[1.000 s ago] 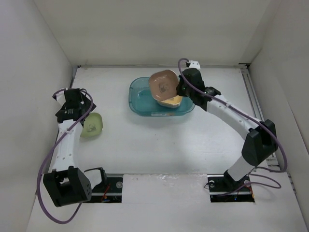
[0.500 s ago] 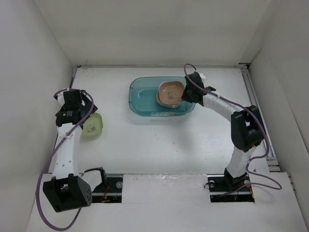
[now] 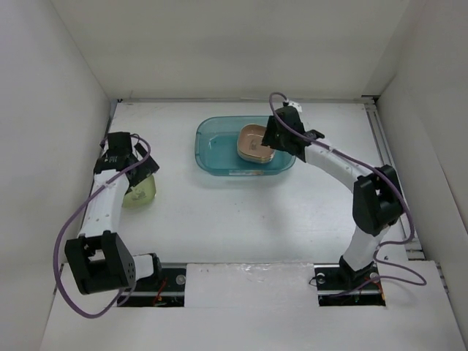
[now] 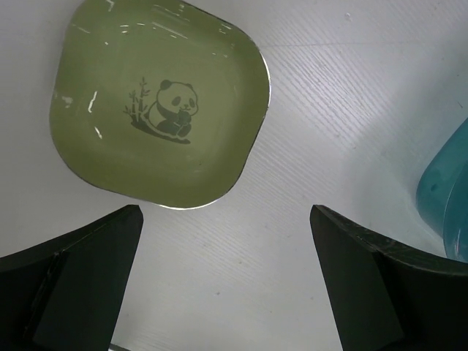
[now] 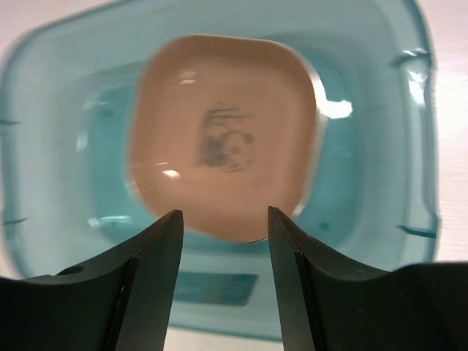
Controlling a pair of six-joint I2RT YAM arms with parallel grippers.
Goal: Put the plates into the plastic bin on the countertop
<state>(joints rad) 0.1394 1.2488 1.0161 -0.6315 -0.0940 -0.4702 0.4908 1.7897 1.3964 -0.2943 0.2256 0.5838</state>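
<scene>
My left gripper will next lower its open fingers astride the pale green plate's rim facing the bin and close, since that rim below borders bare countertop.
A pale green plate (image 4: 157,110) with a panda print lies flat on the white countertop (image 3: 219,212), and shows again at the left (image 3: 140,191). My left gripper (image 4: 227,270) hovers just beside its back right edge, open and holding nothing (image 3: 134,172). The teal plastic bin (image 3: 212,146) stands at the back centre. A brown plate (image 5: 223,139) with a centre print rests inside it, on top of another plate (image 3: 254,142). My right gripper (image 5: 225,227) is above the bin's right end (image 5: 219,292), open, with the brown plate lying free beyond its fingertips (image 3: 269,140).
White walls close in the countertop on the left, back and right. A corner of the bin (image 4: 447,190) shows at the right edge of the left wrist view. Both arm bases sit at the near edge (image 3: 248,281).
My right gripper lowered the brown plate into the bin and let it go, its jaws spreading apart. The left arm shifted closer over the green plate, still open.
</scene>
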